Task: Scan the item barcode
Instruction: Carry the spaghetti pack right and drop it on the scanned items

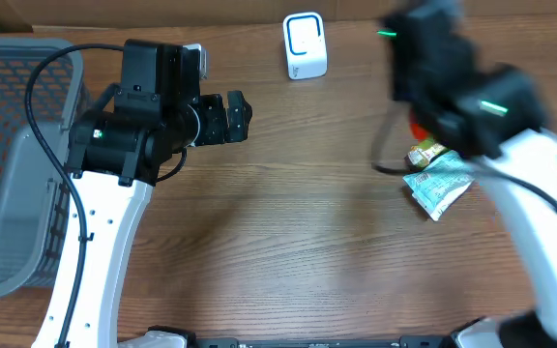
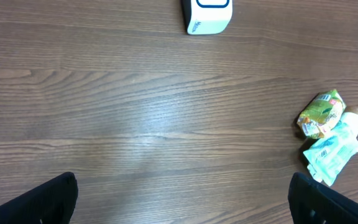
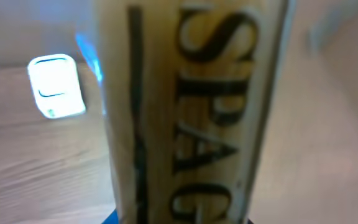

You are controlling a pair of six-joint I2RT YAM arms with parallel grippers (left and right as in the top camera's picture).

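Observation:
The green packet and teal pouch (image 1: 438, 168) lie together below and back from my right gripper, so next my right gripper needs to draw back and down to release the pack there.
A tall beige pack (image 3: 191, 112) printed with large dark letters fills the right wrist view, held upright right in front of the camera with my right gripper shut on it. The white scanner (image 3: 56, 87) stands on the table behind and to the left of the pack. From overhead, the scanner (image 1: 305, 45) is at the back centre and the blurred right arm (image 1: 453, 87) is to its right, hiding the pack. My left gripper (image 2: 182, 199) is open over bare wood with nothing between its fingers.
A green snack packet (image 1: 425, 153) and a pale teal pouch (image 1: 440, 186) lie together at the right, under the right arm. A grey mesh basket (image 1: 8, 164) takes up the left edge. The left arm (image 1: 153, 126) is beside it.

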